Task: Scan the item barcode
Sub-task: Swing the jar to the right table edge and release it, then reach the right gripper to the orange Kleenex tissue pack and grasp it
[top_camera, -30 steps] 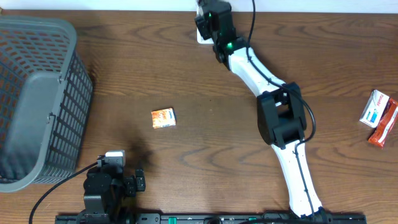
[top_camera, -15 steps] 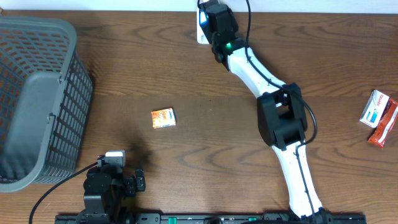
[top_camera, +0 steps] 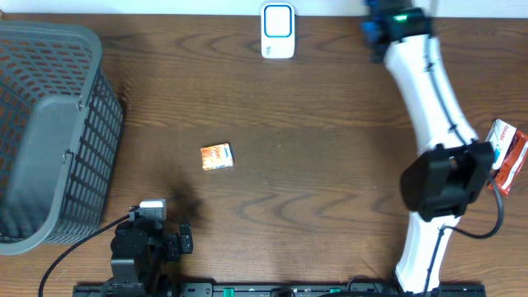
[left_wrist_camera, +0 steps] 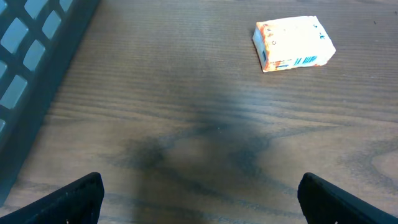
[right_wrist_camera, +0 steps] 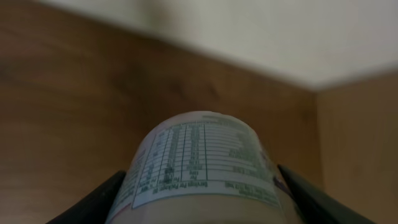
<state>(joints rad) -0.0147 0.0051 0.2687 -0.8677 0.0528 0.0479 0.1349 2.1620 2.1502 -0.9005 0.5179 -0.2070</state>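
My right gripper is about to go to the right in the overhead view. It will then bring the container down onto the empty table just beyond the white packet.
A round container with a white nutrition label [right_wrist_camera: 205, 165] fills the right wrist view, and my right gripper [right_wrist_camera: 202, 208] is shut on it, one dark finger on each side. Overhead, that right gripper [top_camera: 381, 25] is at the table's back edge, well right of the white scanner [top_camera: 278, 30]. The container barely shows from above. My left gripper [top_camera: 177, 241] rests at the front left, open and empty. A small orange box [left_wrist_camera: 293, 43] with a barcode on its side lies on the table ahead of the left gripper [left_wrist_camera: 202, 202], and overhead that orange box [top_camera: 217, 156] sits mid-table.
A grey mesh basket [top_camera: 49, 132] takes up the left side of the table. At the right edge lie a white packet [top_camera: 500, 142] and a red packet [top_camera: 511, 165], beside the right arm's elbow [top_camera: 441, 186]. A pale wall runs behind the table's back edge.
The right arm has swung from over the scanner to the back right with the container in its grip. The scanner is now uncovered. The left arm has not moved.
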